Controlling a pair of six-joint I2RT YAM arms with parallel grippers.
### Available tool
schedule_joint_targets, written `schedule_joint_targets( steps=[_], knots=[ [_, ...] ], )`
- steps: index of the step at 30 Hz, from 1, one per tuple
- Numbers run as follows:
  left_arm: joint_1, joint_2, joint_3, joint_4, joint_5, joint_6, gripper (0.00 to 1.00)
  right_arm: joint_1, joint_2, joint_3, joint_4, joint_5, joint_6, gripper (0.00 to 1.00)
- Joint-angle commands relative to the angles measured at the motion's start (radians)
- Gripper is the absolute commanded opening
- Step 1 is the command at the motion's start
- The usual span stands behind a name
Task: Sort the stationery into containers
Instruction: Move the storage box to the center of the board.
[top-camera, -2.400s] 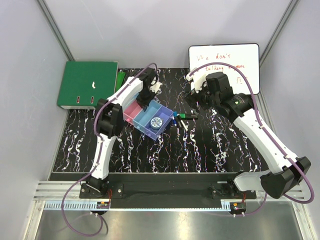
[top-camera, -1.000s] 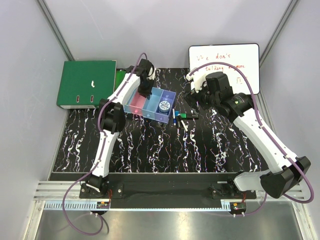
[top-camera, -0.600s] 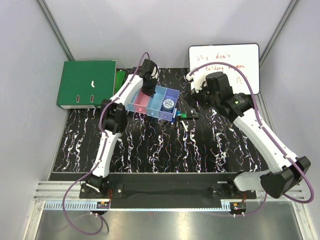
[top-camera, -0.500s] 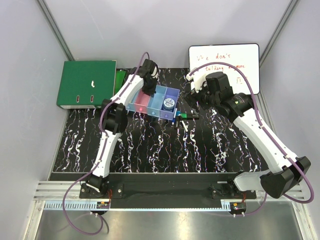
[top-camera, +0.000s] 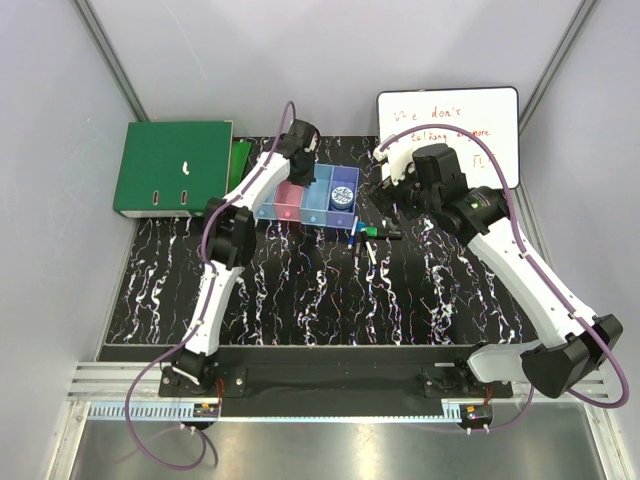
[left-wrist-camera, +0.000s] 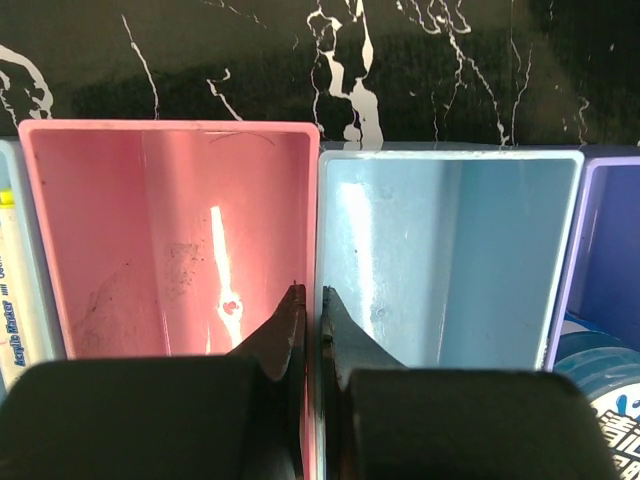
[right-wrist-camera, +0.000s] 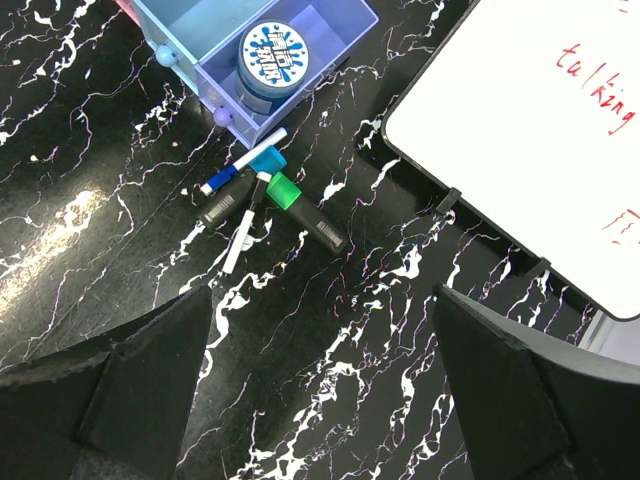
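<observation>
I will next slide the bins back and to the right in the top view with my left gripper and then let them go, because they are still too far forward from the middle of the black marbled surface.
The containers (top-camera: 316, 207), a joined row of small bins, lie level at the back middle of the table. My left gripper (left-wrist-camera: 310, 292) is shut on the thin wall between the pink bin (left-wrist-camera: 150, 230) and the light blue bin (left-wrist-camera: 460, 250). The purple bin (right-wrist-camera: 295, 103) holds a round blue-and-white tin (right-wrist-camera: 277, 57). A white marker with a yellow end (left-wrist-camera: 14, 300) lies in the far left bin. Loose stationery lies just in front of the purple bin: a green-capped black marker (right-wrist-camera: 312, 217), a blue pen (right-wrist-camera: 245, 165), a white pen (right-wrist-camera: 242, 228). My right gripper (right-wrist-camera: 322, 300) hangs open above the table beside them.
A whiteboard (top-camera: 450, 125) with red writing lies at the back right, close to my right wrist. A large green binder (top-camera: 172, 167) lies at the back left, with a small green object (top-camera: 240, 158) beside it. Grey walls close in the table on three sides.
My left gripper has swung the row of bins round and pulled it toward the back, from slanted to level. The tin rode along in the purple bin. The right arm stayed put.
</observation>
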Motion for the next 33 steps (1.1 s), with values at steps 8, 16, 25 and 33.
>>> schedule_joint_targets(
  steps=[8,16,25,33],
  knots=[
    [-0.043,-0.058,-0.183,0.099,0.075,-0.150,0.00,0.008,-0.032,0.023,0.015,0.002,0.024,0.99],
    [-0.066,-0.076,-0.202,0.089,0.089,-0.187,0.00,0.008,-0.033,0.023,0.016,-0.003,0.024,0.99],
    [-0.090,-0.093,-0.219,0.086,0.078,-0.203,0.00,0.008,-0.042,0.023,0.016,-0.004,0.027,0.99],
    [-0.092,-0.130,-0.269,0.084,0.058,-0.218,0.00,0.008,-0.038,0.031,0.015,-0.007,0.027,0.99]
  ],
)
